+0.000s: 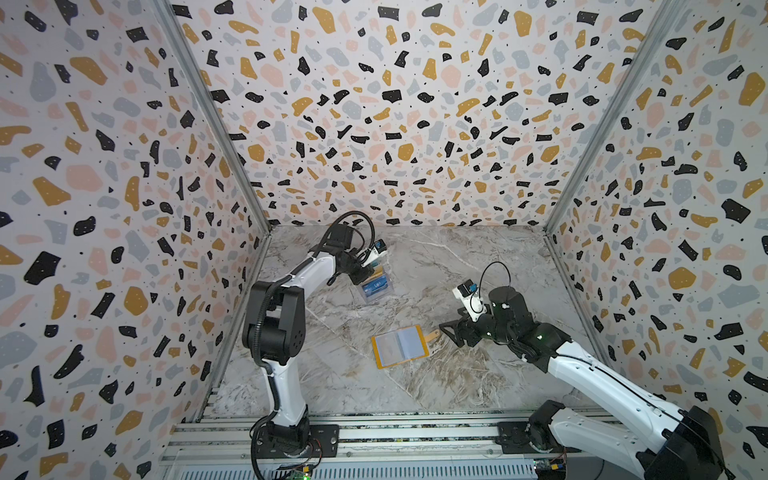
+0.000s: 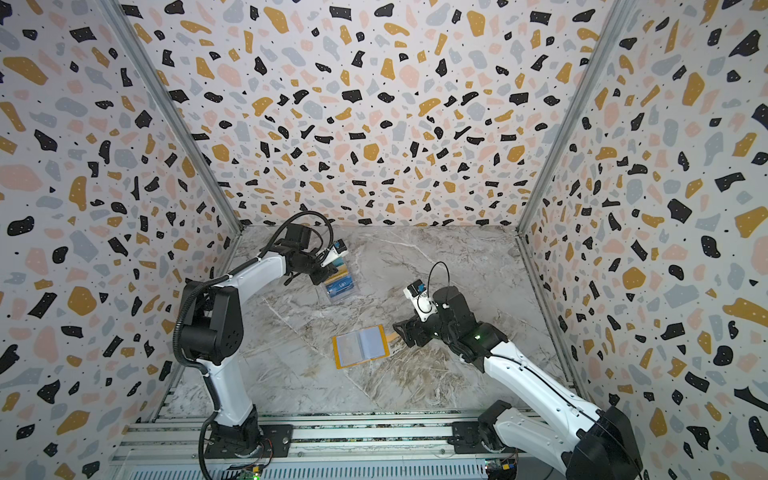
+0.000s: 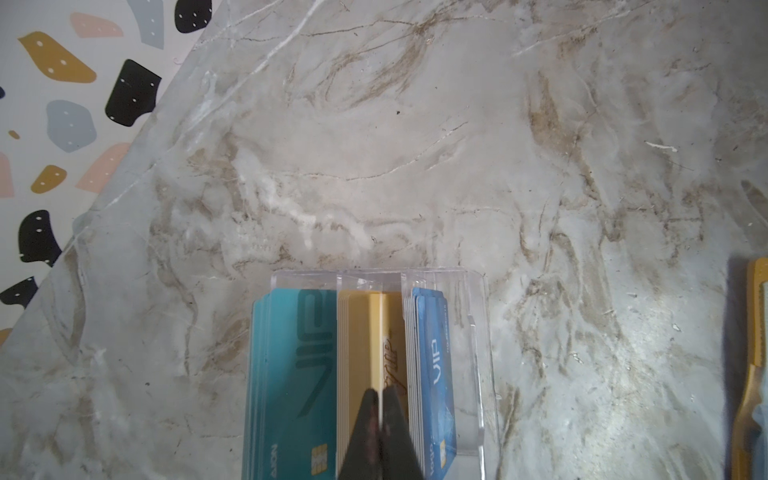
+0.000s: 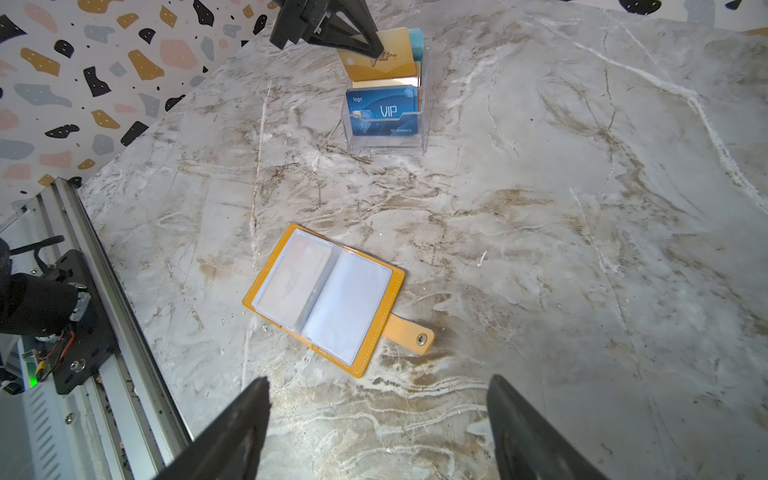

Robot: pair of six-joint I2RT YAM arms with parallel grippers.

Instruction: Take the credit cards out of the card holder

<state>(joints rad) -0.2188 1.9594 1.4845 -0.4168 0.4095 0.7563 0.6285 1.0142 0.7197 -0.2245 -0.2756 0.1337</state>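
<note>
My left gripper moves down next toward the clear box's middle level [image 1: 373, 273] [image 3: 390, 332] and releases the gold credit card's top edge, as this card still juts above the blue VIP cards.
The mustard-yellow card holder [image 1: 400, 346] [image 2: 360, 346] [image 4: 324, 299] lies open and flat on the marble table, pale sleeves up, snap tab [image 4: 409, 334] pointing toward my right gripper. My right gripper [image 4: 379, 380] [image 1: 446, 328] hovers open just beside the tab, holding nothing. My left gripper [image 3: 380, 395] [image 4: 374, 50] is shut on the top edge of a gold credit card [image 3: 376, 332] [image 4: 380, 54]. That card is held just above the middle tier of the clear box [image 4: 384, 141]. Teal credit cards [image 3: 291, 374] fill the tier beside it.
Blue VIP cards [image 4: 382, 110] [image 3: 434, 365] stand in the front tier of the clear box [image 1: 376, 286]. Aluminium rails [image 1: 374, 432] and both arm bases line the near table edge. Terrazzo-patterned walls [image 1: 374, 124] close in the left, right and back.
</note>
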